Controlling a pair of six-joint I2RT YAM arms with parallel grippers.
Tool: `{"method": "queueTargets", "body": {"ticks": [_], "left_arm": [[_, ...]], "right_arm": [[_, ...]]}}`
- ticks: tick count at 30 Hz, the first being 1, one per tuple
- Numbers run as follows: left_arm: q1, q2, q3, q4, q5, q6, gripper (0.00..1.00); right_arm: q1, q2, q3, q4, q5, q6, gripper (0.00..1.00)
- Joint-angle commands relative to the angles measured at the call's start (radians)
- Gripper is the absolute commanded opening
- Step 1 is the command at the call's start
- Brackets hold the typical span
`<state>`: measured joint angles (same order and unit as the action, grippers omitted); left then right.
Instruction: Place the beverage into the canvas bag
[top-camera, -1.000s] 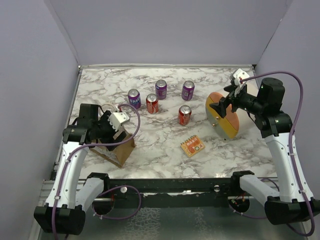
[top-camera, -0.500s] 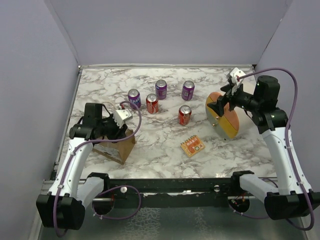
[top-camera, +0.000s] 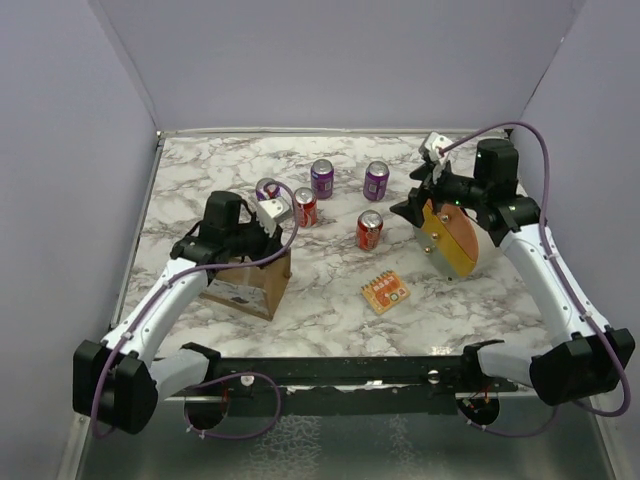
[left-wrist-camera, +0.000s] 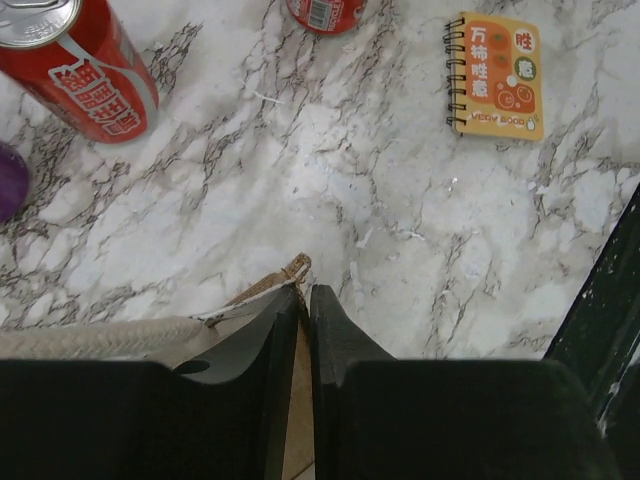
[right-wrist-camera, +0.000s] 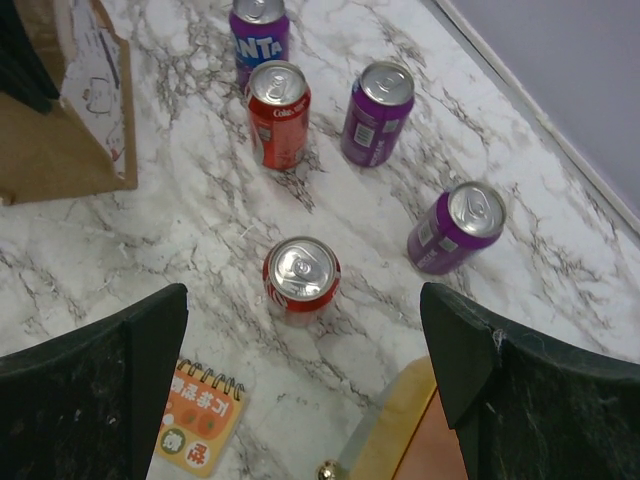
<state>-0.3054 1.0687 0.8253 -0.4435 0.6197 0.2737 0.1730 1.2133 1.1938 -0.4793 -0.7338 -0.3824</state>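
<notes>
The robot's right gripper will next lower its open fingers to the left in the top view around the top of the red Coke can, since the can's top is below and in that direction.
The canvas bag (top-camera: 245, 288) stands at the near left, tan with a pale patterned panel (right-wrist-camera: 92, 75). My left gripper (top-camera: 262, 240) is shut on its top rim (left-wrist-camera: 262, 296), and a white rope handle (left-wrist-camera: 90, 338) lies beside the fingers. Several beverage cans stand mid-table: red ones (top-camera: 369, 230) (top-camera: 304, 207) and purple ones (top-camera: 322, 178) (top-camera: 376, 180). My right gripper (top-camera: 415, 210) hangs open above the nearest red can (right-wrist-camera: 301, 278), which sits upright between and below the wide-spread fingers (right-wrist-camera: 95, 385), untouched.
An orange spiral notebook (top-camera: 385, 292) lies near the front centre. A rounded box with a yellow-and-orange front (top-camera: 455, 240) sits under the right arm. A third purple can (top-camera: 266, 189) stands just behind the left wrist. Purple walls enclose the table.
My left gripper has closed on the bag's rim and moved right, bringing the bag with it. My right arm has swung left toward the red can, jaws still wide.
</notes>
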Motion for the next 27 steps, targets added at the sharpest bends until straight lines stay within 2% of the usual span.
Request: {"method": "queueTargets", "body": {"ticks": [1, 3, 7, 11, 19, 24, 27], "left_arm": [[-0.068, 0.098, 0.058, 0.125, -0.111, -0.197, 0.1], [-0.085, 0.147, 0.097, 0.127, -0.157, -0.256, 0.09], [-0.094, 0.186, 0.114, 0.147, -0.145, -0.319, 0.1], [-0.119, 0.188, 0.112, 0.17, -0.099, -0.339, 0.19], [-0.132, 0.184, 0.139, 0.125, -0.014, -0.266, 0.5], [-0.132, 0.143, 0.2, 0.049, 0.057, -0.191, 0.81], [-0.132, 0.11, 0.245, -0.027, 0.055, -0.123, 0.92]], "right_arm": [[0.091, 0.032, 0.03, 0.096, 0.014, -0.086, 1.0], [0.132, 0.054, 0.02, 0.112, 0.036, -0.119, 1.0], [0.205, 0.113, -0.002, 0.13, 0.095, -0.192, 1.0], [0.254, 0.189, -0.009, 0.141, 0.16, -0.223, 1.0], [0.27, 0.371, 0.065, 0.108, 0.329, -0.169, 1.0], [0.272, 0.457, 0.146, 0.0, 0.364, -0.149, 1.0], [0.272, 0.493, 0.181, -0.053, 0.401, -0.149, 1.0]]}}
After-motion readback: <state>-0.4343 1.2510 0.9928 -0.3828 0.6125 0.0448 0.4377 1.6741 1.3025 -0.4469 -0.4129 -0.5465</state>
